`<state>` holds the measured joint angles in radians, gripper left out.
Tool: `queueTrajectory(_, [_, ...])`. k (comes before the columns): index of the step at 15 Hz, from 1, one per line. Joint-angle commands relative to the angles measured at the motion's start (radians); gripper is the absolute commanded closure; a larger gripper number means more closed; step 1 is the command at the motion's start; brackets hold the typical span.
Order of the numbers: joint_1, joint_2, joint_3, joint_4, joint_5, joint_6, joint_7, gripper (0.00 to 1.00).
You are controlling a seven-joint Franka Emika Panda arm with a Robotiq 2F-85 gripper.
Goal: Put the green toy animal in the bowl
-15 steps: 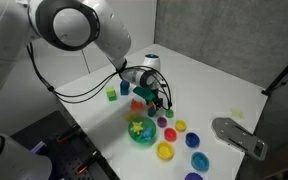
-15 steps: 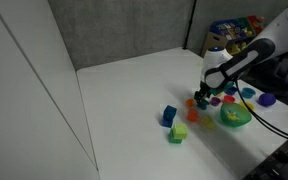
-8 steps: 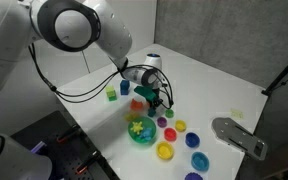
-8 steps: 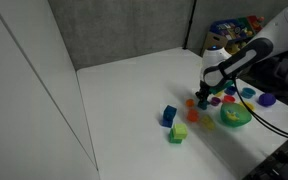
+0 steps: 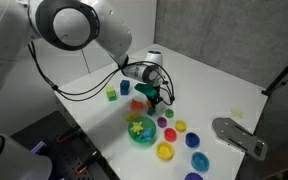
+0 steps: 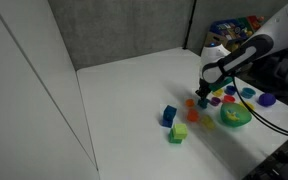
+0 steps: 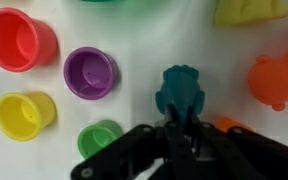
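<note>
I need to lift my gripper, move back over the teal-green bowl (image 5: pixel 131 132) and release the toy, as the bowl stands beside my gripper, toward the table's front edge.
The green toy animal (image 7: pixel 182 90) is a small teal figure held in the gripper just off the white table, seen from above in the wrist view. My gripper (image 7: pixel 179 132) is shut on its lower half, the two dark fingers pressed against its sides. In both exterior views the gripper (image 5: pixel 154 98) (image 6: pixel 202 97) points almost straight down above the table, and the toy (image 5: pixel 155 101) is mostly in view at the fingertips. The teal-green bowl (image 5: pixel 131 132) (image 6: pixel 224 118) stands just beside the gripper, toward the table's front edge, with a yellow toy lying in it.
Small cups surround the toy: red (image 7: pixel 19 38), purple (image 7: pixel 90 72), yellow (image 7: pixel 24 115) and green (image 7: pixel 101 138). An orange toy (image 7: pixel 276 80) lies close by. A green block (image 5: pixel 112 95) and a blue block (image 5: pixel 125 87) sit further off. More cups (image 5: pixel 198 160) line the table edge.
The jaws have closed from wide open onto the green toy animal. The arm itself has hardly moved, but the toy is starting to rise with the gripper.
</note>
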<state>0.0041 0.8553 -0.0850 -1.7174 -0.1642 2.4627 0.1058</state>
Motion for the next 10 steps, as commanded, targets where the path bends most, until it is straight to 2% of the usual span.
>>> queueTrajectory(1, [0.019,-0.066,-0.015,-0.015,0.003,-0.057,-0.007,0.95])
queueTrajectory(6, [0.037,-0.182,-0.027,-0.072,-0.011,-0.113,0.007,0.95])
queueTrajectory(10, [0.058,-0.303,-0.043,-0.167,-0.042,-0.130,0.026,0.95])
